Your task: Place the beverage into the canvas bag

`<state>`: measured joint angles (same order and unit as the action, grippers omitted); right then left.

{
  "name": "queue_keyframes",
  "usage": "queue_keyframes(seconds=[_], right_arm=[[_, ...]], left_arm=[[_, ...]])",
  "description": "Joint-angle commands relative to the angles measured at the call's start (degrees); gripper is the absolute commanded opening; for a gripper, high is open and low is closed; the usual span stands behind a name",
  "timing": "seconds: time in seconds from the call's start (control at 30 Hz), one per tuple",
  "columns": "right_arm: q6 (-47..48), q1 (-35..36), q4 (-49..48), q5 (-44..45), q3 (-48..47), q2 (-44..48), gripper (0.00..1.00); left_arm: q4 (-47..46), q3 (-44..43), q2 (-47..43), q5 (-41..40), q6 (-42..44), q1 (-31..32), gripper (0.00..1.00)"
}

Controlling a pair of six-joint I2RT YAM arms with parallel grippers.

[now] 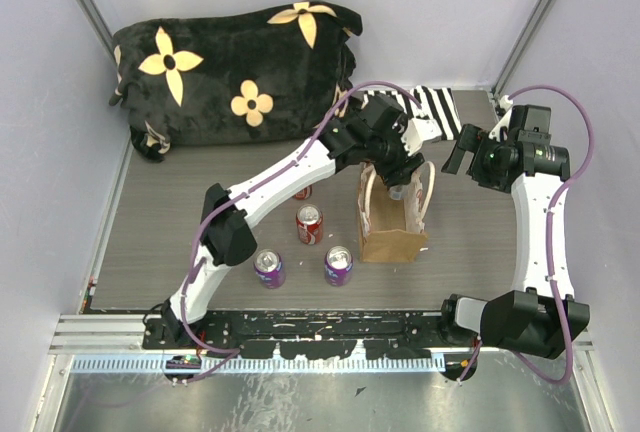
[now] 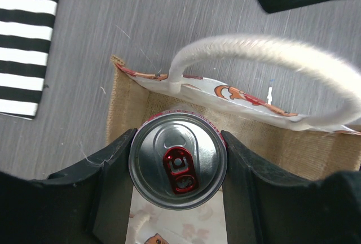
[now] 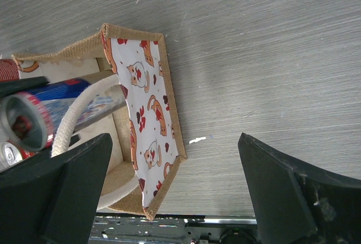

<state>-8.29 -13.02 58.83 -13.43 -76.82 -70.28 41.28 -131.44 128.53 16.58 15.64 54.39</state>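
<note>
My left gripper should next lower the can down inside the bag's sides and let go of it, because the far end of the bag's opening (image 1: 386, 193) (image 2: 137, 110) is just below my gripper.
My left gripper (image 2: 177, 162) is shut on a beverage can (image 2: 177, 159) with a silver top and red tab, holding it over the open mouth of the canvas bag (image 1: 392, 222). In the top view the left gripper (image 1: 400, 180) sits right above the bag's far end. The bag is tan with cream loop handles (image 2: 265, 57) and a white-and-red cat print (image 3: 144, 108). The held can also shows in the right wrist view (image 3: 51, 114), inside the bag's opening. My right gripper (image 1: 458, 152) is open and empty, just right of the bag, jaws wide apart.
Two red cans (image 1: 309, 223) and two purple cans (image 1: 338, 265) stand left of the bag. A black-and-white striped cloth (image 1: 430, 112) lies behind it. A black flowered cushion (image 1: 230, 72) fills the back left.
</note>
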Motion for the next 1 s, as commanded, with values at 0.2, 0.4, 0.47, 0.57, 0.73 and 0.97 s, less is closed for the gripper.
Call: queue_keyframes(seconds=[0.2,0.4,0.47,0.57,0.73,0.97], right_arm=[[0.9,-0.6,-1.4,-0.7,-0.5,1.7,1.0],[0.7,-0.7,-1.1,-0.5,-0.6,1.6,1.0],[0.7,-0.7,-0.9,-0.4,-0.7,1.5,1.0],[0.9,-0.8,-0.6,-0.1,-0.9,1.4,1.0],[1.0,-1.0,-0.4,0.0,-1.1,1.2,1.0],[1.0,-1.0,-0.4,0.1,-1.0,1.2,1.0]], left_arm=[[-7.2,-1.5,2.4,-0.9,1.3,0.2,0.0],[-8.9,-1.0,4.2,-0.8,0.9,0.2,0.0],[-9.4,-0.5,4.8,-0.8,0.8,0.2,0.0],[-9.9,0.1,5.6,-0.8,0.9,0.3,0.0],[-10.6,1.6,6.4,-0.7,1.1,0.2,0.0],[-10.8,2.3,7.7,-0.9,1.5,0.0,0.0]])
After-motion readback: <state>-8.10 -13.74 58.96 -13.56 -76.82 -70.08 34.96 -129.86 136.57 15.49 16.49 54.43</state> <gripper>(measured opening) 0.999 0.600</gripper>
